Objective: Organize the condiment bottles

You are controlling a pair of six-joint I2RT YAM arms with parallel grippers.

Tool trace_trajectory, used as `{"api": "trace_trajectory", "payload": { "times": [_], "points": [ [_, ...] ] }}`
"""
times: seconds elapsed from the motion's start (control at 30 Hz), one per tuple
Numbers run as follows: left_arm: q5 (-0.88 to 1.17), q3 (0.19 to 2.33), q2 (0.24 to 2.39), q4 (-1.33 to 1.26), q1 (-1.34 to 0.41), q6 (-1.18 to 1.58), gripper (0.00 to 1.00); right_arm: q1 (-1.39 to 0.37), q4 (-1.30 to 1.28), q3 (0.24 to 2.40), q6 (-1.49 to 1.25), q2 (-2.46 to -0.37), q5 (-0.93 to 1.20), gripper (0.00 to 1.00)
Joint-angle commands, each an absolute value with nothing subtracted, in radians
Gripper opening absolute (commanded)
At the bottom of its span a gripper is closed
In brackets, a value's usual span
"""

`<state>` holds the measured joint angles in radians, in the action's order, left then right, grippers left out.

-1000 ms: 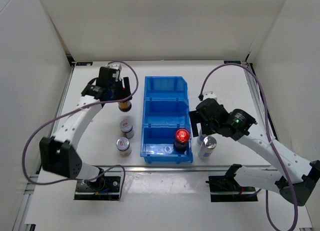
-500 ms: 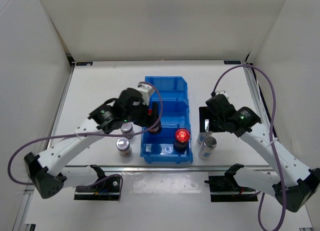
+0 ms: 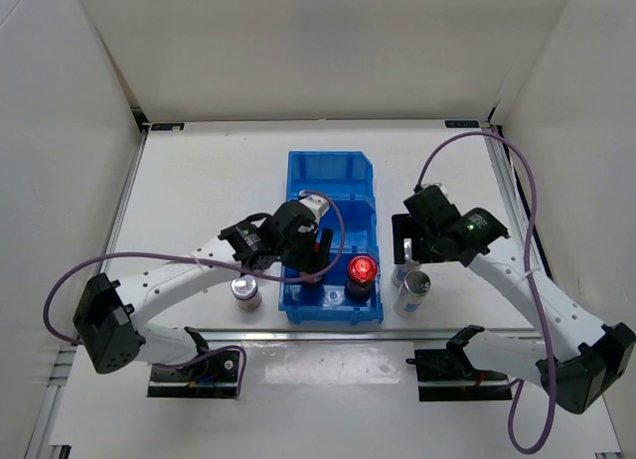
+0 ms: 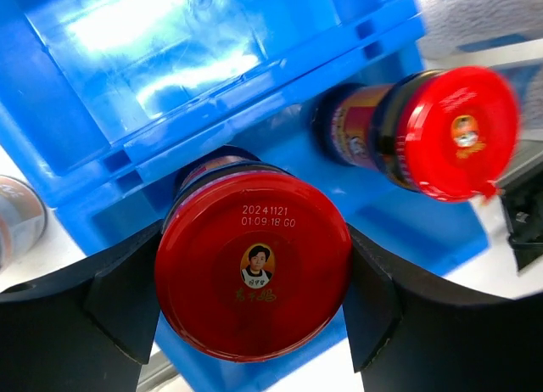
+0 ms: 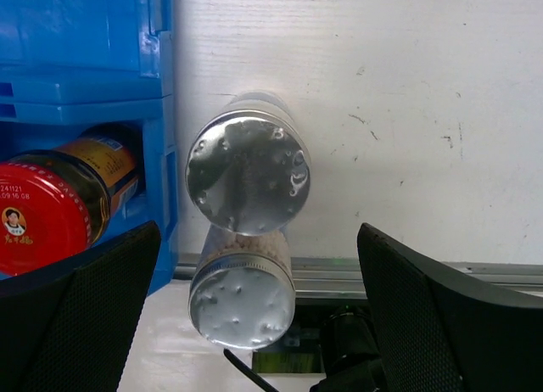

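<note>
My right gripper is going to move down around the farther silver cap, toward the bin, because the cap is closer to the finger by the bin (image 3: 328, 163).
My left gripper (image 3: 310, 252) hangs over the near compartment of the blue bin (image 3: 328, 163), open around a dark bottle with a red cap (image 4: 253, 273). A second red-capped bottle (image 3: 362, 270) stands in that same compartment, just right of the first one (image 4: 445, 133). Two tall silver-capped bottles (image 3: 412, 290) stand close together on the table right of the bin. My right gripper (image 3: 407, 245) is open above them, with the nearer cap (image 5: 242, 299) and the farther cap (image 5: 248, 173) between its fingers (image 5: 450, 324). Two short silver-lidded bottles stand left of the bin.
The bin's middle and far compartments (image 3: 328, 196) hold nothing. My left forearm (image 3: 199, 270) lies across the table left of the bin and covers part of that area. White walls enclose the table, and a metal rail (image 3: 328, 335) runs along the near edge.
My left arm has swung from the far left of the table to over the bin's near compartment, carrying the red-capped bottle. The right gripper has shifted slightly, still open above the silver-capped bottles.
</note>
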<state>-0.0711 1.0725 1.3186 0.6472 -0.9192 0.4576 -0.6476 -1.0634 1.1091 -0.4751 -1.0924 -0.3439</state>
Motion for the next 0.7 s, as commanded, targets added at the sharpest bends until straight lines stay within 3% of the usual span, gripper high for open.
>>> {"api": "trace_trajectory", "payload": {
  "times": [0.0,0.07,0.3,0.53,0.57,0.67],
  "points": [
    [-0.103,1.049,1.292,0.515,-0.928,0.483,0.29,-0.634,-1.010,1.094,-0.463,-1.114,-0.330,1.00],
    [-0.113,1.020,1.301,0.499,-0.928,0.492,0.34,-0.634,-0.997,1.094,-0.463,-1.127,-0.319,1.00],
    [-0.124,0.979,1.330,0.477,-0.928,0.502,0.68,-0.615,-0.939,1.062,-0.454,-1.177,-0.299,1.00],
    [-0.124,0.959,1.339,0.459,-0.928,0.511,0.80,-0.592,-0.907,1.023,-0.454,-1.207,-0.279,0.94],
    [-0.124,0.959,1.339,0.459,-0.928,0.511,0.99,-0.583,-0.896,1.023,-0.454,-1.207,-0.279,0.91],
    [-0.135,0.971,1.339,0.459,-0.928,0.511,1.00,-0.571,-0.876,1.003,-0.445,-1.216,-0.261,0.84]
  ]
}}
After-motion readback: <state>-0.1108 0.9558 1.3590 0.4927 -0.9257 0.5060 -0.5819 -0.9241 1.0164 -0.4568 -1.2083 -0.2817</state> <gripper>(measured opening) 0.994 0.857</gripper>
